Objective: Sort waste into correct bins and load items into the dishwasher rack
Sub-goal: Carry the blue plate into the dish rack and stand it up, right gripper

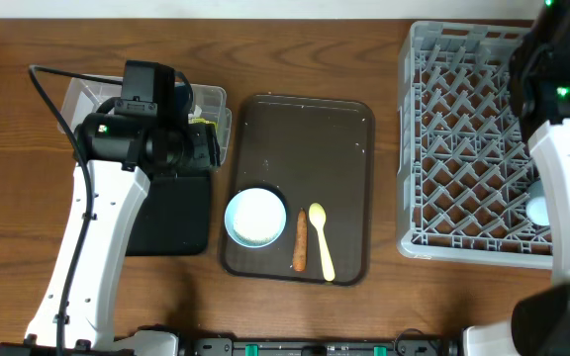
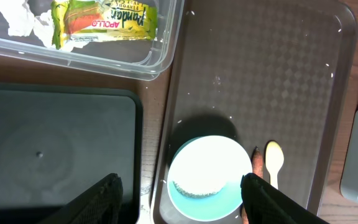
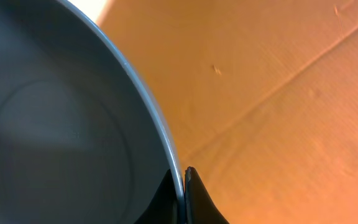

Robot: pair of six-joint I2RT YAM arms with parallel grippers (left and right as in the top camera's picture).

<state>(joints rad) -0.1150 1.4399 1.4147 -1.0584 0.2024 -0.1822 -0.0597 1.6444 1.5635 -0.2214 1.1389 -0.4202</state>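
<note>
I need to turn the dark blue plate [image 3: 55,124] with my right gripper and lower it into the far part of the grey rack, because the rack's visible slots there are empty.
My left gripper [image 2: 180,190] is open and empty, above the edge between the black tray [image 2: 55,149] and the brown serving tray. A light blue bowl [image 2: 207,174] stands just below, between the fingers. Beside the bowl lie the orange-brown food stick [image 1: 300,241] and the pale yellow spoon [image 1: 321,237]. The clear tub [image 2: 160,59] holds crumpled tissue [image 2: 23,18] and the yellow-green wrapper [image 2: 104,18]. A few rice grains [image 2: 216,79] dot the serving tray. My right gripper [image 3: 184,177] is shut on the rim of the dark blue plate [image 3: 55,124]. The grey rack [image 1: 463,129] is at the right.
The dark brown serving tray [image 1: 310,129] sits mid-table between the bins and the rack. A pale blue round thing [image 1: 537,210] shows in the rack, partly hidden by my right arm [image 1: 562,148]. My left arm [image 1: 97,227] covers part of the tub and the black tray.
</note>
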